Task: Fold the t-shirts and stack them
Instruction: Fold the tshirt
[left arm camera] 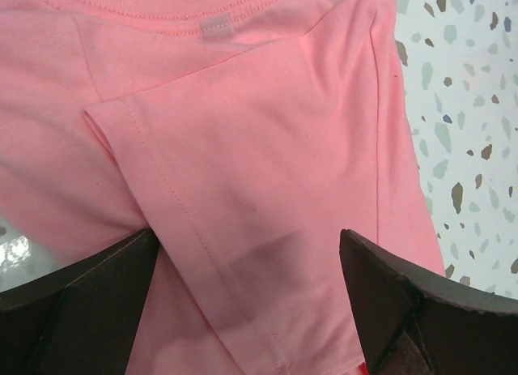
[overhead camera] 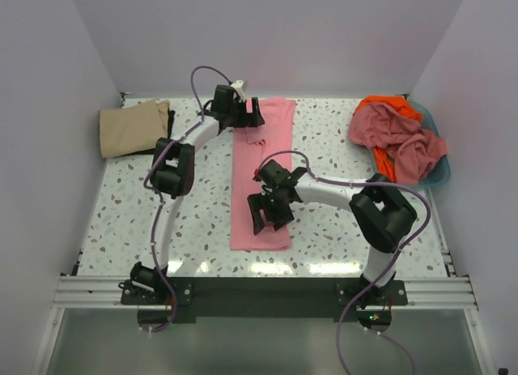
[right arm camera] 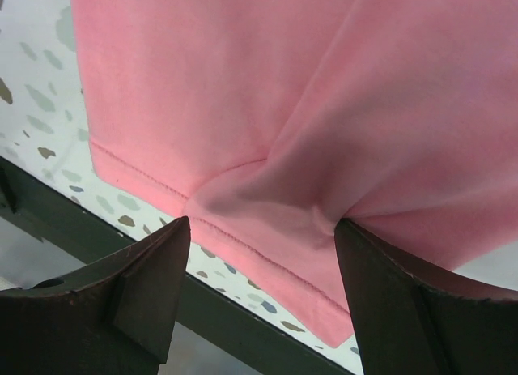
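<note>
I will next move my right gripper back and to the right in the top view, onto the t-shirt's basket-side hem corner, because its fingers are short of that corner.
A light pink t-shirt lies as a long narrow strip down the middle of the table, collar at the far end. My left gripper hovers open over that collar end; in the left wrist view a folded-in sleeve lies between and beyond its jaws. Over the near end my right gripper stands open, its fingertips down at the cloth just above the hem, where the fabric puckers between them. A folded tan t-shirt rests at the back left.
A blue basket at the back right holds crumpled dusty pink and orange shirts. The table's dark front rail runs just past the pink hem. White walls close in the table on three sides.
</note>
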{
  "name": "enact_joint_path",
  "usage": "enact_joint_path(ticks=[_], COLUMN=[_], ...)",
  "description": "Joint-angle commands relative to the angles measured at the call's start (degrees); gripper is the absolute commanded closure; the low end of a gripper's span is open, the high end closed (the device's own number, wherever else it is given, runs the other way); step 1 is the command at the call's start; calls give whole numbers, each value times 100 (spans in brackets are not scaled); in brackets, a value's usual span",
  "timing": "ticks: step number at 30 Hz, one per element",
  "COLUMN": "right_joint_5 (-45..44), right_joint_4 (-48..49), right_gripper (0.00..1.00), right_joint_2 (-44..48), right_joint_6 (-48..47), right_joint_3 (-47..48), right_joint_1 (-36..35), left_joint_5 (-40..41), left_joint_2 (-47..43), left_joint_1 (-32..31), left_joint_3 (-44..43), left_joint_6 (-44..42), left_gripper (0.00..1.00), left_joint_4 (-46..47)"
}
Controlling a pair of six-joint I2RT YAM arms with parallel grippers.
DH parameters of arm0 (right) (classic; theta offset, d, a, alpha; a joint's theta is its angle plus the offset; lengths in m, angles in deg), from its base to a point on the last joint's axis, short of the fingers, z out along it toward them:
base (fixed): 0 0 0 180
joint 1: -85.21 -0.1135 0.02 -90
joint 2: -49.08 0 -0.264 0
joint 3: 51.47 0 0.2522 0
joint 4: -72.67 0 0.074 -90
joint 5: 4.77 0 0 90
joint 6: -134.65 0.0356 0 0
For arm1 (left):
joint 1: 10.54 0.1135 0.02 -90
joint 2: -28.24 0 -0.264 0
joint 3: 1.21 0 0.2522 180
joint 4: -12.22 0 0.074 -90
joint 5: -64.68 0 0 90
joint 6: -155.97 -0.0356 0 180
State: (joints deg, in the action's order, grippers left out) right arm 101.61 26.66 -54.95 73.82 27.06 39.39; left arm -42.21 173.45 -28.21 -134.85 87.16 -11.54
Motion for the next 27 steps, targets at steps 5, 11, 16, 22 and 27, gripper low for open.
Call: enact_joint_path(ticks=[5, 11, 16, 22, 27], right_joint_5=[-196, -434, -697, -1164, -1155], right_joint_4=[-18, -492, -984, -1223, -1056], right_gripper=[24, 23, 23, 25, 34], right_joint_2=[-443, 224, 927, 1438, 1316], right_joint_6=[-166, -368, -307, 325, 440], right_joint_3=[219, 457, 256, -525, -615], right_joint_1=[-129, -129, -120, -129, -120], left_joint_5=[-536, -325, -44, 545, 730], left_joint_2=[369, -176, -1036, -2627, -4198], left_joint_1=[-105, -79, -8, -52, -87], left_joint_3=[-71, -404, -292, 1701, 4185], left_joint_6=[-150, -291, -317, -475, -467], left_gripper=[0, 0, 0, 0, 0], left_joint_4=[-178, -37, -213, -573, -582])
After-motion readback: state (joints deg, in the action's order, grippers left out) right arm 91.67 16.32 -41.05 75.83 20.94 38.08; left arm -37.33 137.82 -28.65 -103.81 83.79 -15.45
